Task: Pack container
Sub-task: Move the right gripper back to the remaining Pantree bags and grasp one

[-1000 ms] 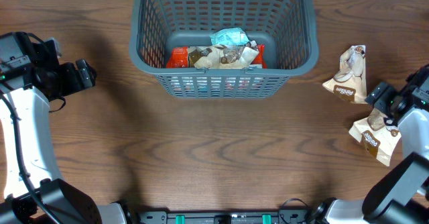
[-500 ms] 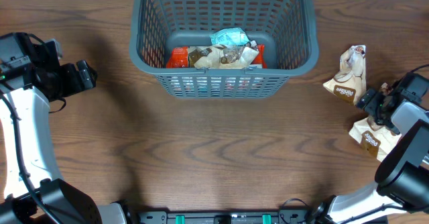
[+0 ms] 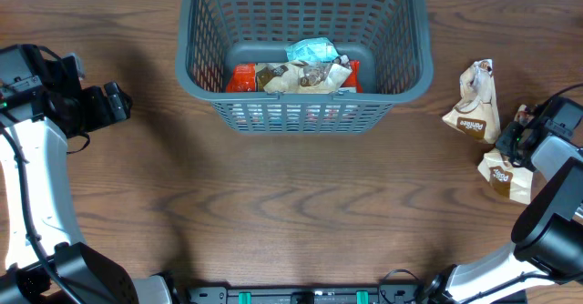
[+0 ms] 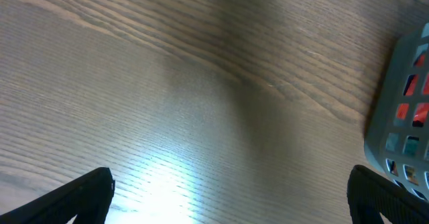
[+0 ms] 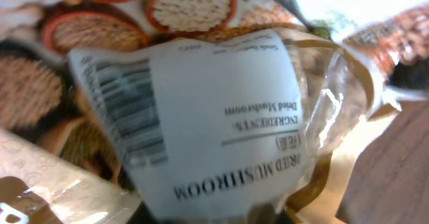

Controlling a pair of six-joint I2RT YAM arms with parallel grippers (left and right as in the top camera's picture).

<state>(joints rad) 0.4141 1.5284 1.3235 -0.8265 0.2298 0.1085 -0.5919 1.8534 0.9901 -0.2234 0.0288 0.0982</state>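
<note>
The pinched mushroom packet is still outside the basket, so the right gripper will next rise, carry it over the basket's rim and lower to release it onto the teal packet.
The container is a dark grey slotted basket at the back middle of the table, also seen at the right edge of the left wrist view as the container. Red, teal and beige snack packets lie inside it. Two tan mushroom packets lie at the right: one rests free, the other is pinched at its top by my right gripper, which is shut on it. Its white label fills the right wrist view. My left gripper hovers open and empty over bare wood at the far left.
The wooden table runs from the basket to the front edge. My left arm stands along the left side, my right arm along the right edge next to the two packets.
My right gripper moved in over the nearer mushroom packet and shut on its top; the packet crumpled and shifted slightly back. The left arm stayed still.
</note>
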